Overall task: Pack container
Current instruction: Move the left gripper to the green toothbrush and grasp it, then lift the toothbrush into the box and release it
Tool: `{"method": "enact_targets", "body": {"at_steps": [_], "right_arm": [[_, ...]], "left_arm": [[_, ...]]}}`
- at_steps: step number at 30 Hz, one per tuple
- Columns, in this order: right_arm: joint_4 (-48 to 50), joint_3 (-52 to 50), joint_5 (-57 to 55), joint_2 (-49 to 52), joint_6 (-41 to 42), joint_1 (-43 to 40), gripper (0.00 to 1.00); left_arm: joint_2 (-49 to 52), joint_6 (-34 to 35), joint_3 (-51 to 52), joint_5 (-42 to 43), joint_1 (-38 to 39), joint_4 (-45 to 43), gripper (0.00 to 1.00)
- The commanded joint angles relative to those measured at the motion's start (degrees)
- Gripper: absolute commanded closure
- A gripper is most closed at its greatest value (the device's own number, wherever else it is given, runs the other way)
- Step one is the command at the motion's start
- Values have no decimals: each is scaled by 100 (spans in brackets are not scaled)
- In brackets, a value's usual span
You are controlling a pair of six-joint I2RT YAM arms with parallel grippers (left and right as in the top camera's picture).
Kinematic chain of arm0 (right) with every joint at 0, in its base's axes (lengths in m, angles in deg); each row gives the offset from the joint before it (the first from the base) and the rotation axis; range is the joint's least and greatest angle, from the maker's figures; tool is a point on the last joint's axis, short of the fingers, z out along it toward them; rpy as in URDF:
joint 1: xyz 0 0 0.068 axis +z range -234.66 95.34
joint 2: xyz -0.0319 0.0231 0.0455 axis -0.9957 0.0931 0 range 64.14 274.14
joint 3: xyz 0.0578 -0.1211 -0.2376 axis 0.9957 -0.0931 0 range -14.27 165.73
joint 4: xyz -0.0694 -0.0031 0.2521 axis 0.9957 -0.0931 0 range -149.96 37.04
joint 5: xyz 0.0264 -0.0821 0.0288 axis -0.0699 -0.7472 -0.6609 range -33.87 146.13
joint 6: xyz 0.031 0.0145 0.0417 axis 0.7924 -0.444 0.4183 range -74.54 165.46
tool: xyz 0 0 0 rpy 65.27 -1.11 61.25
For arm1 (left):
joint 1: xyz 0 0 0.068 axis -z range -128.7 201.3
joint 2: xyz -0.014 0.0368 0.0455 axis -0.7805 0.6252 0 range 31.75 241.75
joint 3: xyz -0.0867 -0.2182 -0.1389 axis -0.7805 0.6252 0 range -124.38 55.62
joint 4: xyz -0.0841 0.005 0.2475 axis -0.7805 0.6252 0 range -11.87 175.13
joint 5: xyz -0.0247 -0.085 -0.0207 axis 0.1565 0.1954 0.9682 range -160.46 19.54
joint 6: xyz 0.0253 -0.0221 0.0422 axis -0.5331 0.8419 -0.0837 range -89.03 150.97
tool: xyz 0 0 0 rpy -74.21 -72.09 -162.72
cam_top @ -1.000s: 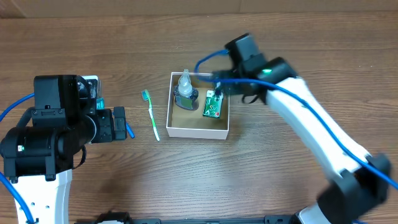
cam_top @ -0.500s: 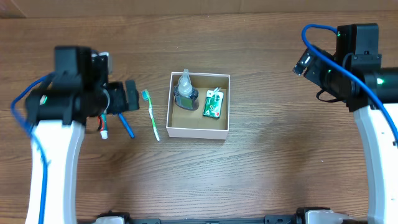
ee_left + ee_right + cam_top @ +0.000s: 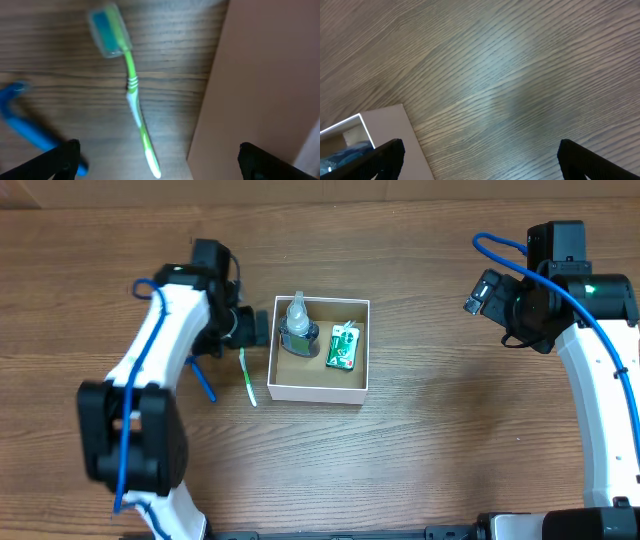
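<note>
To get just behind the toothbrush's ribbed neck, my left gripper needs to lower onto the handle first, then close.
The container [image 3: 318, 392] is a small white-walled cardboard box with a brown inside at the table's middle. It holds a clear bottle [image 3: 296, 327] and a green packet [image 3: 342, 348]. A green toothbrush [image 3: 247, 376] lies on the table just left of the box. My left gripper [image 3: 252, 330] hovers over its head, open and empty. In the left wrist view the toothbrush [image 3: 134, 95] lies between the open jaws [image 3: 160, 159], with the box wall [image 3: 260, 75] to its right. My right gripper [image 3: 478, 292] is open and empty, well right of the box.
A blue stick-like item [image 3: 204, 381] lies left of the toothbrush; it also shows in the left wrist view [image 3: 30, 131]. The right wrist view shows bare wood under the open jaws [image 3: 480, 159] and a corner of the box [image 3: 385, 127].
My left arm has swung right, from well left of the toothbrush to over its head beside the box. My right arm has pulled away from the box to the right.
</note>
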Motion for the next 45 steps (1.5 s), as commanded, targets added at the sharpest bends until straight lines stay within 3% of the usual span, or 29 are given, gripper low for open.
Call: {"method": "enact_targets", "body": {"at_steps": [1, 10, 14, 16, 18, 21, 23, 31, 36, 45], "right_arm": [[26, -13, 31, -7, -42, -11, 0], [28, -13, 31, -7, -42, -11, 0], [28, -13, 31, -7, -42, -11, 0], [24, -13, 31, -7, -42, -11, 0], [22, -13, 31, -7, -44, -11, 0], [11, -13, 31, -7, -44, -11, 0], [-2, -13, 33, -7, -44, -11, 0], [-101, -13, 33, -7, -44, -11, 0], [-107, -13, 33, -7, -44, -11, 0], [-131, -13, 31, -7, -48, -11, 0]], "left_arm": [[546, 140, -81, 68, 35, -17, 0], [1121, 133, -81, 63, 48, -20, 0], [1126, 133, -81, 63, 48, 4, 9], [1126, 133, -81, 63, 48, 35, 21], [1126, 136, -81, 66, 48, 66, 43], [1126, 136, -81, 66, 48, 114, 66], [1126, 136, -81, 63, 48, 166, 72], [1126, 216, -81, 37, 48, 221, 79], [1126, 487, -81, -109, 48, 262, 96], [1091, 468, -131, -109, 48, 400, 96]]}}
